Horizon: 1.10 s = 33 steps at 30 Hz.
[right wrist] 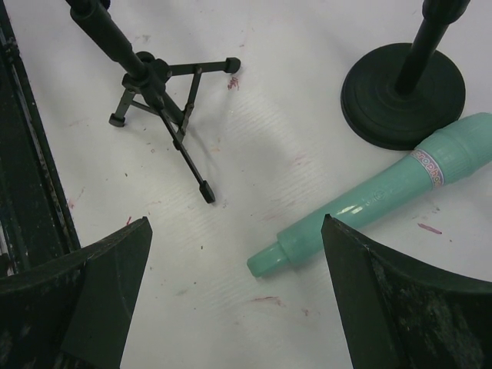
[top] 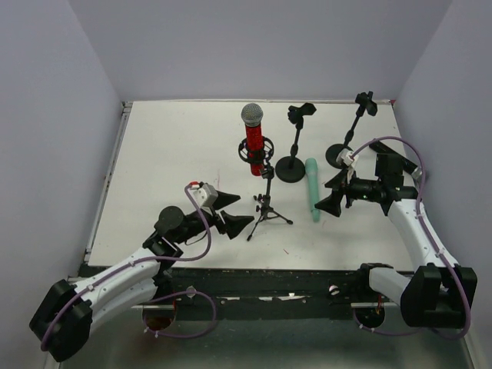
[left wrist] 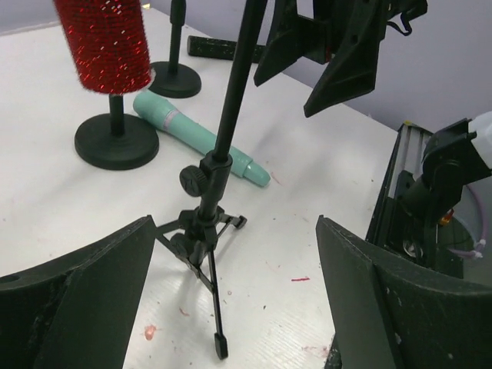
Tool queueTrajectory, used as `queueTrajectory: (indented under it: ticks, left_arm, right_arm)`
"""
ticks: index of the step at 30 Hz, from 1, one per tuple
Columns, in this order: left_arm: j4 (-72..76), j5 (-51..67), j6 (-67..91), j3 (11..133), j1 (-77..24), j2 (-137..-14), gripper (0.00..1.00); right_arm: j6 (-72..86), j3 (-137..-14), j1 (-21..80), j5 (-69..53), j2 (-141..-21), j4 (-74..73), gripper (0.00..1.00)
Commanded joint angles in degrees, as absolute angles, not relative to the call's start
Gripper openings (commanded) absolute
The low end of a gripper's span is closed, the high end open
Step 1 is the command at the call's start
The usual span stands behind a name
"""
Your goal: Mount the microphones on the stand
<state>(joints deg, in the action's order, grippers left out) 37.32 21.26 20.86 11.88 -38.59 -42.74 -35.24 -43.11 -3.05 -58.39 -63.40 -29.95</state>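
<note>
My left gripper rises next, tilting upward, and reaches outward onto the thin stem under the clip.
The red microphone (top: pixel 252 142) with a grey mesh head stands clipped in the tripod stand (top: pixel 266 206); its red body also shows in the left wrist view (left wrist: pixel 104 42). The mint-green microphone (top: pixel 312 188) lies flat on the table. My right gripper (top: pixel 323 196) is open just beside its near end, which lies between the jaws in the right wrist view (right wrist: pixel 369 204). My left gripper (top: pixel 246 211) is open and empty, facing the tripod's legs (left wrist: pixel 201 234). A black stick (left wrist: pixel 214 48), perhaps the black microphone, lies far back, its head hidden.
Two round-base stands with empty clips stand behind: one (top: pixel 291 165) next to the green microphone, one (top: pixel 339 154) at the right, near my right wrist. The table's raised metal edge (left wrist: pixel 388 207) runs along the front.
</note>
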Motion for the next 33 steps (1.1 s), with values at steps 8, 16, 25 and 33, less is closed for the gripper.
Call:
queueTrajectory:
  ticks: [8, 16, 25, 33]
  left_arm:
    - [53.3, 19.2, 11.5, 20.7, -43.5, -58.5, 0.89]
    - [52.4, 16.5, 8.6, 27.6, -46.4, -64.6, 0.73]
    - [50.8, 8.3, 5.2, 30.6, -49.0, -67.7, 0.55]
    - [51.1, 9.0, 4.2, 32.3, -49.9, -69.7, 0.17]
  right_arm:
    - [-35.6, -44.6, -2.7, -59.9, -60.7, -30.9, 1.00]
    - [-35.7, -44.8, -2.7, -60.1, -60.6, -31.3, 1.00]
    - [-35.9, -45.1, -2.5, -60.3, -60.6, -31.6, 1.00]
    - [-35.9, -45.1, -2.5, -60.1, -60.6, -31.6, 1.00]
